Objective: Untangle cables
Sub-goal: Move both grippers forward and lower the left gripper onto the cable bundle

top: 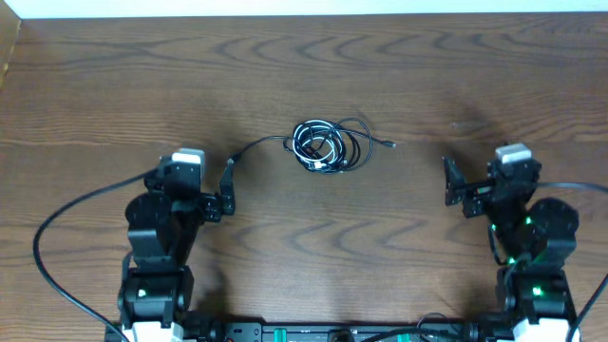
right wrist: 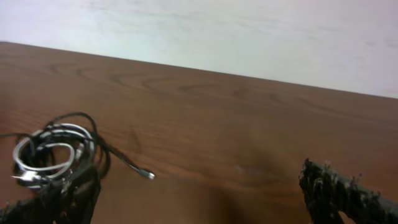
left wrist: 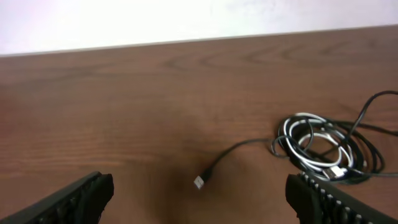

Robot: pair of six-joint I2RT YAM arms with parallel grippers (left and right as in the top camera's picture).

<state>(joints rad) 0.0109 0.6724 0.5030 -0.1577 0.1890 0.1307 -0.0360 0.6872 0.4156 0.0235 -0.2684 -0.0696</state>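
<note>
I will move my left gripper outward and to the right in the overhead view, then down onto the coil's nearest side (top: 297, 145) (left wrist: 286, 138), where white and black loops bunch together.
The cables lie in one tangled coil (top: 323, 145) on the wooden table, a black cord looped around a white one. One black tail runs left to a small plug (top: 233, 160), another runs right to a plug (top: 392, 143). My left gripper (top: 201, 188) stands open left of the coil, touching nothing. In the left wrist view the left gripper (left wrist: 199, 202) frames the plug (left wrist: 199, 182), with the coil (left wrist: 323, 149) beyond its right finger. My right gripper (top: 478, 188) is open to the right of the coil. In the right wrist view the right gripper (right wrist: 205, 199) holds nothing; the coil (right wrist: 53, 152) sits behind its left finger.
The brown wooden table (top: 304, 66) stretches back to a pale wall edge at the far side. Thick black wires fixed to the arms (top: 57, 228) loop over the table near the front corners.
</note>
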